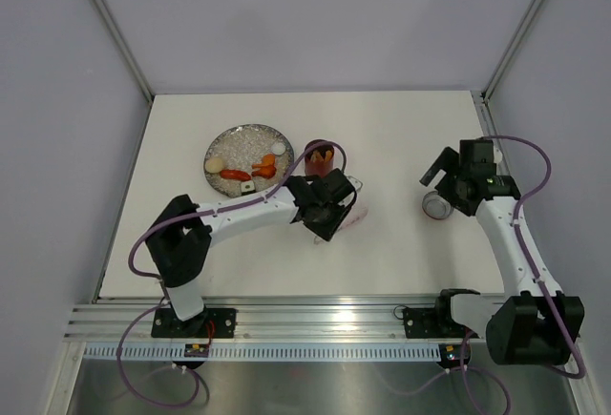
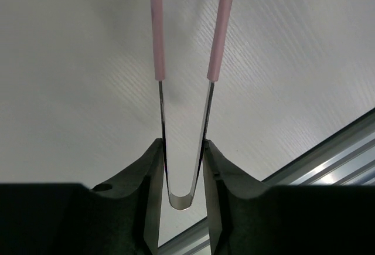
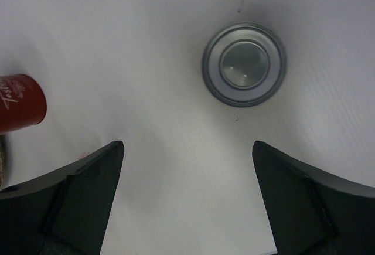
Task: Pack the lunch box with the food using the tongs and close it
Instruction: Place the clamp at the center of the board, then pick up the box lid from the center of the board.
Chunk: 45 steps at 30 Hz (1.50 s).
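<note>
The lid lies silver side up and its rim is clear on the side away from the lunch box (image 1: 322, 157), so my right gripper should go down onto that part of the lid's rim next.
The slim pink tongs (image 2: 157, 32) stick out from my left gripper (image 2: 183, 146), which is shut on their metal arms near the joined end; the two arms stand apart with nothing between them. In the top view that gripper (image 1: 329, 207) hovers just in front of the red lunch box (image 1: 322, 157), where something orange shows in the mouth. The tongs (image 1: 355, 213) point right. Several pieces of food (image 1: 250, 172) lie on the speckled plate (image 1: 236, 140). The lid (image 3: 244, 64) lies silver side up on the table, apart from my open right gripper (image 3: 187, 149). The lunch box (image 3: 17, 102) shows at the left edge there.
The lid (image 1: 436, 206) sits right of centre, just below the right gripper (image 1: 437, 175). An aluminium rail (image 1: 325, 312) runs along the table's near edge. Grey walls close in the back and both sides.
</note>
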### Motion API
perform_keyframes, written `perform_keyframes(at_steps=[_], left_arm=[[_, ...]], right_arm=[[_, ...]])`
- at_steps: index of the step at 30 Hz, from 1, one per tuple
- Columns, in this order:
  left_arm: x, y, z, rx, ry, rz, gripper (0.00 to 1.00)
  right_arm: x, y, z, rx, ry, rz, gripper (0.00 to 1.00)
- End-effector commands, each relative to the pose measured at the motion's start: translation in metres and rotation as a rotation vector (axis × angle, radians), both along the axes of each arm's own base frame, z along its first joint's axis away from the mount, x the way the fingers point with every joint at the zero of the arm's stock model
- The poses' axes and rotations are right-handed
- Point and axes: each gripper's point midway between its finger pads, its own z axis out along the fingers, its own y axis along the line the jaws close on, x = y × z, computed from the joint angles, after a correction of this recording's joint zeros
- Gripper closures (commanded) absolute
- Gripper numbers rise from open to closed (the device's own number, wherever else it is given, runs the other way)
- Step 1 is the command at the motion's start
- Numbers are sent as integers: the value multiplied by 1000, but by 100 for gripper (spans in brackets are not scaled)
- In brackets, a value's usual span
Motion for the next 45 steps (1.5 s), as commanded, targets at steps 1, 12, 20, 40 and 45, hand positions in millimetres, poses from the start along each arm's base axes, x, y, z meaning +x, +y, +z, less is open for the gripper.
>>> perform_keyframes(at_steps=[1,12,20,40,45], left_arm=[[10,-12,-1,-27,-40,8,63],[37,11,72,-7,-236,47,17],[63,59,129,-93,-288,168,16],[66,50,145,-346,-109,248,14],[40,-10,160,-664,96,134,12]], right_arm=[[-17,-40,-10,-36,57,-136,0],[-17,-74,-68,124,109,-375,15],[6,-73,-107,169,164,-333,38],[26,-15,-53,392,-109,-73,100],[31,41,15,495,-309,184,100]])
